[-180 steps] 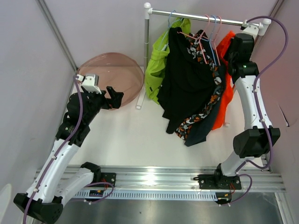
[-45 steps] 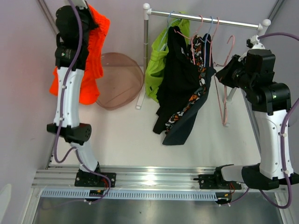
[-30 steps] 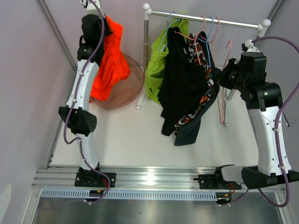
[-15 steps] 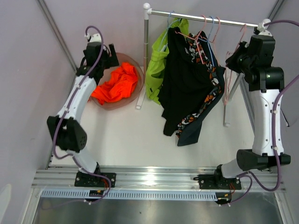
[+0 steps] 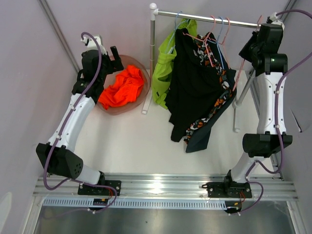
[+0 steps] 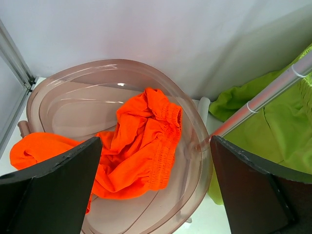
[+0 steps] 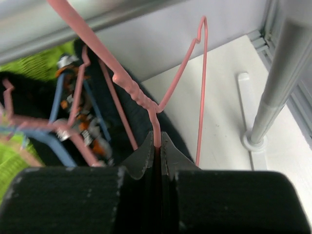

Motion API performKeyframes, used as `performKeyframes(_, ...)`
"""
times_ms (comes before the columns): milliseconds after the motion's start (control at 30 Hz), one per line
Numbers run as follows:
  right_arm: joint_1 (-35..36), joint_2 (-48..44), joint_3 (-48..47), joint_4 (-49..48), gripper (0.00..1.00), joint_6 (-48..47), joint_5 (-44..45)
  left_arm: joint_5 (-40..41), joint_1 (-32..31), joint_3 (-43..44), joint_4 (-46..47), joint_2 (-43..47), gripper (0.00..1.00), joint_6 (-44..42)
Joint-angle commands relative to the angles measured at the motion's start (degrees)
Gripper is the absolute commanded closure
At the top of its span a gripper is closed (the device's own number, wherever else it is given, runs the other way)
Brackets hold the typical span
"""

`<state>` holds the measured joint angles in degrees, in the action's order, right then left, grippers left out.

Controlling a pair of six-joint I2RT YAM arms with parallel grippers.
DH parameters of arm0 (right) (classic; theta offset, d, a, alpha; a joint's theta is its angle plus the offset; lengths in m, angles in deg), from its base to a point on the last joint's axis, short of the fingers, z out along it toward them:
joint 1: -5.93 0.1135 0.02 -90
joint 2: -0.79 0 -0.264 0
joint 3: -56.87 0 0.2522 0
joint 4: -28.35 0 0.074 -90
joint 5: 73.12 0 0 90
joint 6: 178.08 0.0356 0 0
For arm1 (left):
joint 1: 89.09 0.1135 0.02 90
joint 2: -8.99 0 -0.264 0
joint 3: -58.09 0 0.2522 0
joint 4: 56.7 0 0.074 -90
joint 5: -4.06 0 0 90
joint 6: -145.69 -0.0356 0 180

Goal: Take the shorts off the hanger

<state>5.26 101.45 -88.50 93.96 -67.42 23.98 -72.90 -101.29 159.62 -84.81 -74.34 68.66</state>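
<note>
Next, my right gripper moves down while easing toward the post and settles the hanger's hook onto the clothes bar's end [image 5: 257,25]. The hanger hangs bare, so this releases its shoulder.
The orange shorts [image 5: 122,87] lie crumpled in a pink translucent bowl [image 5: 142,92], off any hanger; they also show in the left wrist view [image 6: 141,141]. My left gripper [image 5: 111,57] hangs just above the bowl, open and empty [image 6: 156,141]. My right gripper [image 5: 252,40] is up by the right end of the clothes rail [image 5: 214,18]. It is shut [image 7: 157,141] on the shoulder of a bare pink wire hanger [image 7: 156,105], which hangs below it [image 5: 239,68].
A green garment [image 5: 163,63], a black one [image 5: 195,83] and a patterned one [image 5: 214,109] hang on the rail on pink and blue hangers. The rail's right post [image 7: 280,83] stands beside my right gripper. Walls close in on both sides.
My left arm carried the orange shorts from the rack side to the bowl and let them go. My right arm brought the bare pink hanger back to the rail's right end.
</note>
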Motion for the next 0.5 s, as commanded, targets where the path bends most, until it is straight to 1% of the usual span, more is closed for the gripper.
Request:
performKeyframes(0, -2.6, 1.6, 0.7, -8.3, 1.0, -0.7, 0.8, -1.3, -0.5, 0.8, 1.3, 0.4, 0.01, -0.8)
performKeyframes(167, -3.9, 3.6, 0.6, -7.5, 1.0, 0.3, 0.4, -1.6, -1.0, 0.1, 1.8, 1.2, 0.01, -1.3)
performKeyframes(333, -3.9, -2.2, 7.5, -8.4, 0.99, 0.2, 0.9, -2.5, -1.2, -0.5, 2.5, 1.3, 0.01, -0.8)
performKeyframes(367, -3.9, -3.1, 8.3, -8.0, 0.91, 0.1, 1.3, -2.6, -1.3, -0.8, 2.5, 1.4, 0.01, -0.8)
performKeyframes(400, -3.9, -4.0, 9.8, -7.7, 0.56, 0.0, 1.6, -2.5, -1.5, -0.8, 2.6, 1.3, 0.01, -0.8)
performKeyframes(433, -3.9, -5.8, 10.6, -7.6, 0.36, -0.5, 1.8, -2.4, -1.9, -0.8, 2.6, 1.3, 0.01, -0.8)
performKeyframes(467, -3.9, -6.7, 11.4, -7.4, 0.13, -0.7, 2.6, -2.1, -2.1, -1.0, 2.7, 1.3, 0.01, -0.9)
